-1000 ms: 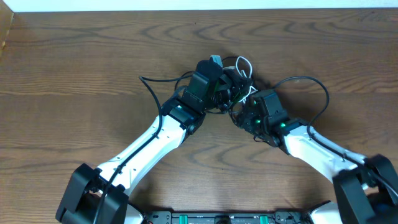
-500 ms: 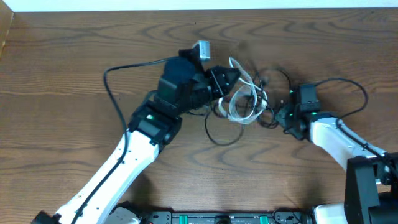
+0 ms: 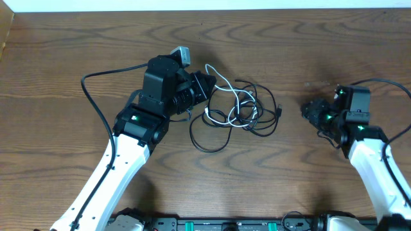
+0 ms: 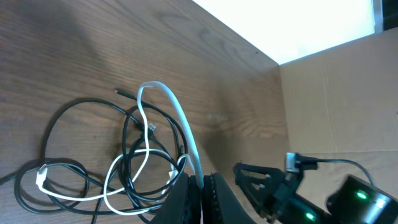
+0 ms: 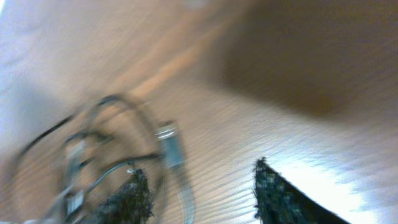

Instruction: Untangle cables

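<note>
The white cable goes with my left gripper to the left in the overhead view next and will be released in the air, while still caught in the black loops.
The cables [image 3: 239, 110] lie in a loose tangle on the wooden table between my two arms. A white cable [image 3: 220, 81] threads through black loops [image 3: 209, 138]. My left gripper [image 3: 207, 85] is at the tangle's left edge, shut on the white cable. In the left wrist view the white cable [image 4: 180, 121] arcs up from between the closed fingers of the left gripper [image 4: 203, 190], over the black loops [image 4: 81, 155]. My right gripper [image 3: 309, 113] stands open to the right, apart from the tangle. The blurred right wrist view shows the right gripper [image 5: 202, 186] empty, with a plug end [image 5: 168, 146] ahead of it.
My left arm's thick black wire [image 3: 96, 102] loops over the table on the left. The right arm's wire [image 3: 385, 82] arcs at the far right. A cardboard wall [image 4: 336, 93] stands beyond the table's edge. A pale strip [image 3: 205, 5] borders the table's far side.
My left gripper has pulled left with the white cable. My right gripper has let go and swung right, away from the tangle. The cables have spread out between them.
</note>
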